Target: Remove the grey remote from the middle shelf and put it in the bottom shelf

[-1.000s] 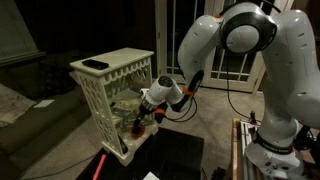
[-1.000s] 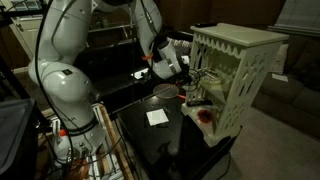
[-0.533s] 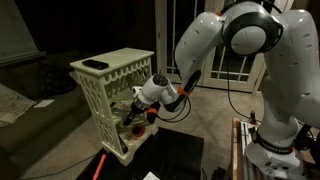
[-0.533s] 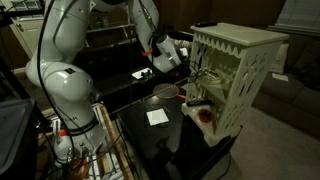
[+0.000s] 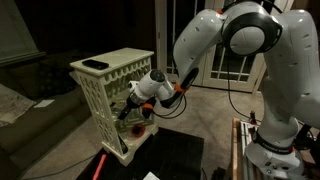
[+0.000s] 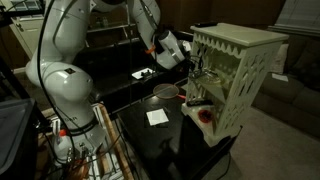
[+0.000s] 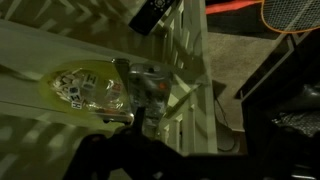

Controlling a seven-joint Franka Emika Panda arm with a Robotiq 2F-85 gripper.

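I need to reach my gripper outward into the rack next, to its left in the wrist view, and straddle the grey thing (image 7: pixel 152 90) beside the red-printed bag.
The cream-white lattice-sided rack shows in both exterior views (image 5: pixel 110 95) (image 6: pixel 235 70) and in the wrist view (image 7: pixel 190 70). My gripper (image 5: pixel 129 107) reaches into its open front at the middle shelf (image 5: pixel 120 100); it also shows in an exterior view (image 6: pixel 194 68). In the wrist view the gripper (image 7: pixel 150 135) is a dark silhouette, and I cannot tell how the jaws stand. A crinkled clear bag with red print (image 7: pixel 85 90) lies on the shelf before it. A grey remote lies there beside the bag. The bottom shelf (image 5: pixel 125 135) holds something red (image 5: pixel 136 127).
A dark remote (image 5: pixel 95 64) lies on the rack's flat top. A white paper (image 6: pixel 157 117) and a racket (image 6: pixel 165 92) sit on the dark table beside the rack. A sofa (image 5: pixel 25 95) stands behind it.
The gripper has risen from the lower part of the rack's front and moved in toward the middle shelf. Nothing else has moved.
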